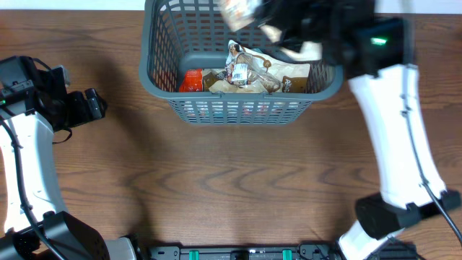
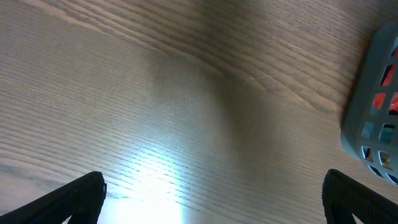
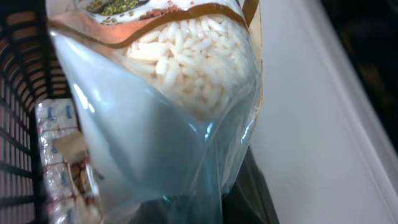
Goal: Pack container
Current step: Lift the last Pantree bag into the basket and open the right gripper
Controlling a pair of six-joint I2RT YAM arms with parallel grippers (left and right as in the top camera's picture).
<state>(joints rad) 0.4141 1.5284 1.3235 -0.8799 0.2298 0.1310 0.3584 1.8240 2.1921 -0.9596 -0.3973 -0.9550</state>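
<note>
My right gripper will go down and to the left in the overhead view next and let go of the bag, because bare container bottom by the red packet (image 1: 200,61) is below that way.
The dark grey lattice container (image 1: 238,110) stands at the table's far middle and holds several snack packets, one of them red (image 1: 190,81). My right gripper (image 1: 271,18) is above the container's far side, shut on a clear bag of puffed rice (image 3: 186,68) that hangs over the inside; the bag hides the fingertips in the right wrist view. The container's slotted wall (image 3: 15,124) and a packet below (image 3: 59,155) show at the left of that view. My left gripper (image 2: 214,202) is open and empty over bare table, well left of the container (image 2: 376,118).
The wooden table (image 1: 216,188) spreads in front of the container. The right arm's white link (image 1: 393,130) rises at the right of the container. The left arm (image 1: 36,115) sits at the far left edge.
</note>
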